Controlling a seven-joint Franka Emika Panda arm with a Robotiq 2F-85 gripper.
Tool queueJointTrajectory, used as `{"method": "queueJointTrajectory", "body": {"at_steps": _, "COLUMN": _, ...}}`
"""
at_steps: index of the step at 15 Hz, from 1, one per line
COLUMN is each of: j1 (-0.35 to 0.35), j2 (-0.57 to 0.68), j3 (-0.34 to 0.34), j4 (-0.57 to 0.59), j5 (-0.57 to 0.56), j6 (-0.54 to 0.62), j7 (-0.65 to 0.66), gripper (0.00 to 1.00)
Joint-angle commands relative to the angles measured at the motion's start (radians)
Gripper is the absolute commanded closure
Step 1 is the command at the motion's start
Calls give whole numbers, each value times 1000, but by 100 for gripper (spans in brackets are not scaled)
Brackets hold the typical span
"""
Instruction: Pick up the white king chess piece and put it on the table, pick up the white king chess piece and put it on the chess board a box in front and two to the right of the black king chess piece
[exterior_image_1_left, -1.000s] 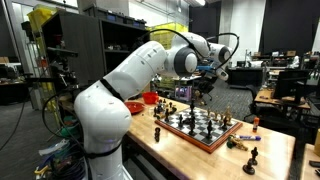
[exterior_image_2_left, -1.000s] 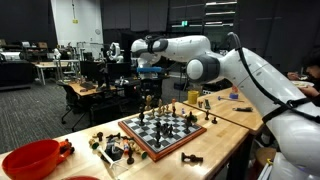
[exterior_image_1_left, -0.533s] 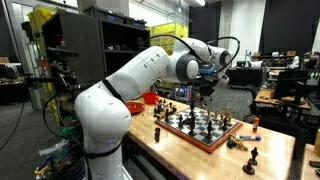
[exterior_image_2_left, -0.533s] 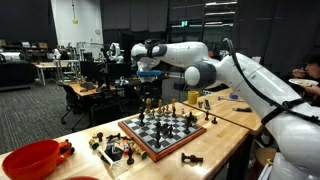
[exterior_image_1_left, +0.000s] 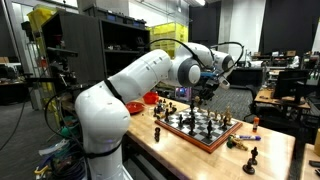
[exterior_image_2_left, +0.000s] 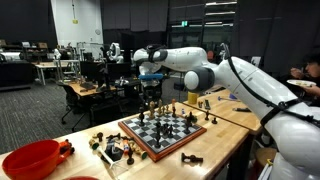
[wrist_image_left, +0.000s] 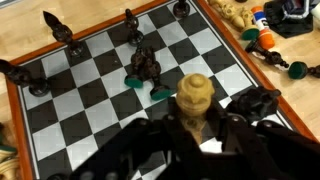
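The piece is still hanging above the board, so my gripper should move down toward the checks beside the green-based black pieces and let go of the white king (wrist_image_left: 195, 98).
My gripper (wrist_image_left: 197, 128) is shut on the white king (wrist_image_left: 195, 98), a pale tan piece, and holds it in the air above the chess board (wrist_image_left: 222, 26). The board has dark and light checks and a reddish-brown frame. It lies on the light-wood table (wrist_image_left: 300, 105). In both exterior views the gripper (exterior_image_1_left: 208, 92) (exterior_image_2_left: 149, 90) hangs above the board's far side (exterior_image_1_left: 192, 137) (exterior_image_2_left: 152, 153). Several black pieces (wrist_image_left: 145, 68) stand on the board just beyond the king. I cannot tell which one is the black king.
Loose chess pieces lie on the table beside the board (exterior_image_2_left: 110, 148) (exterior_image_1_left: 250, 157) (wrist_image_left: 270, 45). A red bowl (exterior_image_2_left: 35, 158) (exterior_image_1_left: 150, 98) sits at one end of the table. Many pieces crowd the board (exterior_image_2_left: 165, 122). Desks and shelves stand behind.
The arm's wrist has shifted slightly over the board while the gripper stays shut on the white king. The board and the other pieces have not moved.
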Motion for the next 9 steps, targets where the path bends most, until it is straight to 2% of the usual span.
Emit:
{"method": "queueJointTrajectory", "body": {"at_steps": 1, "j1": -17, "j2": 32, "j3": 22, "j4": 42, "j5": 41, "j6": -63, "j7": 31, "gripper": 92}}
{"method": "queueJointTrajectory", "body": {"at_steps": 9, "j1": -5, "j2": 67, "j3": 47, "j4": 49, "j5": 42, "j6": -119, "j7": 17, "gripper": 92}}
